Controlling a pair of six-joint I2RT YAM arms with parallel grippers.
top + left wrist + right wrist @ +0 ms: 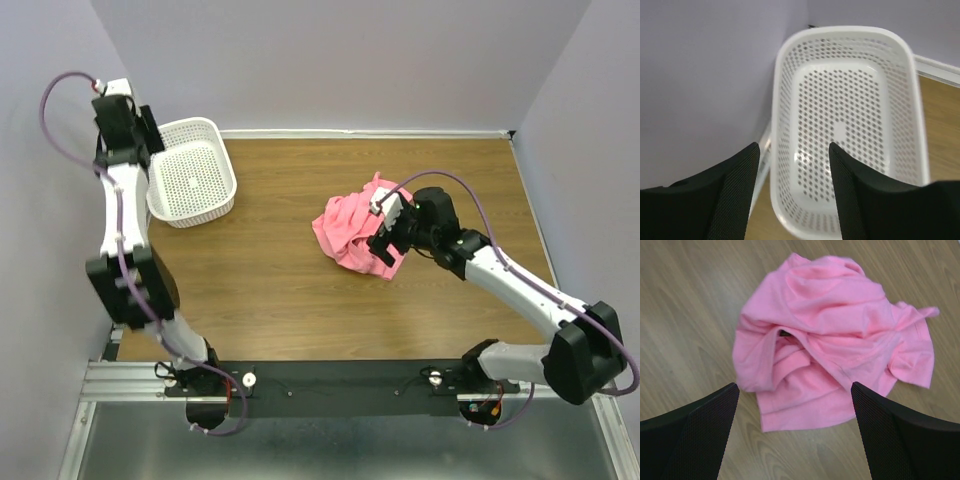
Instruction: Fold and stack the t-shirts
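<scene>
My right gripper lowers its open fingers outward next until they straddle the t-shirt's hemmed flap (865,361). The flap lies loose atop the heap, below and outward.
The pink t-shirt (352,228) lies crumpled in a heap right of the table's middle, with no print showing. My right gripper (386,243) hovers over the heap's near right side. In the right wrist view its jaws (794,387) stand wide open above the shirt (835,335), with the near hem lying between the two fingers and nothing held. My left gripper (146,128) is at the far left, above the white basket's left rim. The left wrist view shows that gripper (794,146) open and holding nothing, the basket wall below the gap.
A white perforated basket (226,166) stands at the far left near the back wall, nothing inside it (845,31). Lilac walls close in the table on the left, back and right. Bare wood lies between the basket and the shirt.
</scene>
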